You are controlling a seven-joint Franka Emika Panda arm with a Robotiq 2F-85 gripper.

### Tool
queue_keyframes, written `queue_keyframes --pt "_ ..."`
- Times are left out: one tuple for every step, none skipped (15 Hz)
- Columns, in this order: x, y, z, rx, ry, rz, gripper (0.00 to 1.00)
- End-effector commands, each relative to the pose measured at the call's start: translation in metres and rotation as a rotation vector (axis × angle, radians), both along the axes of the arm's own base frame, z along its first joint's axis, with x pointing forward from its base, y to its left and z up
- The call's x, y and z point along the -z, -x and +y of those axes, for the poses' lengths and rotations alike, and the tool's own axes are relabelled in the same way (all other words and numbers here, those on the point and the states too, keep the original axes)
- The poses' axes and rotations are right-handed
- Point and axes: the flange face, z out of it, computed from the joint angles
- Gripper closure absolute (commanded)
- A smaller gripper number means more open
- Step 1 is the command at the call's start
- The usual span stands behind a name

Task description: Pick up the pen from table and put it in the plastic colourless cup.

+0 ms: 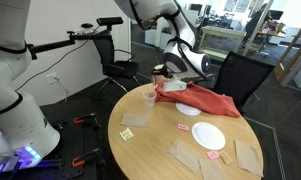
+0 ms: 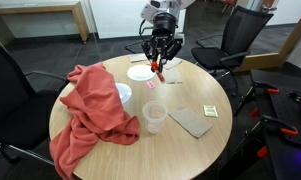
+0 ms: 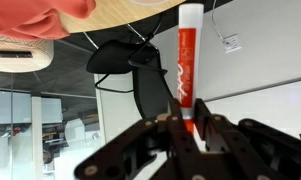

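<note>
I will carry the red pen over the cup's opening next with my gripper and lower it to let go inside, since the cup stands below and beside my gripper.
My gripper is shut on the red pen and holds it upright above the far side of the round wooden table, next to the white plate. In the wrist view the pen stands between the fingers, its tip towards the table edge. The colourless plastic cup stands upright and empty near the table's middle, apart from the gripper. It also shows in an exterior view, below my gripper.
A red cloth drapes over one side of the table, beside a cream cylinder. A small pink-red piece, brown pads and a white plate lie on the top. Black chairs stand around.
</note>
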Motion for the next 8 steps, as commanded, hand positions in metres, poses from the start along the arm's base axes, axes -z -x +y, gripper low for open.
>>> queue_keyframes --pt "0.007 0.001 0.012 -0.078 -0.04 -0.071 0.95" --pt "0.01 0.001 0.017 -0.095 -0.049 -0.093 0.95" --pt "0.015 0.001 0.021 -0.124 -0.062 -0.117 0.95" --pt "0.02 0.002 0.026 -0.149 -0.079 -0.134 0.95" --pt "0.025 0.002 0.031 -0.165 -0.1 -0.146 0.95" --pt "0.03 0.003 0.035 -0.182 -0.113 -0.156 0.95" --pt "0.036 0.003 0.039 -0.201 -0.13 -0.164 0.95" --pt "0.041 0.003 0.042 -0.214 -0.145 -0.168 0.95"
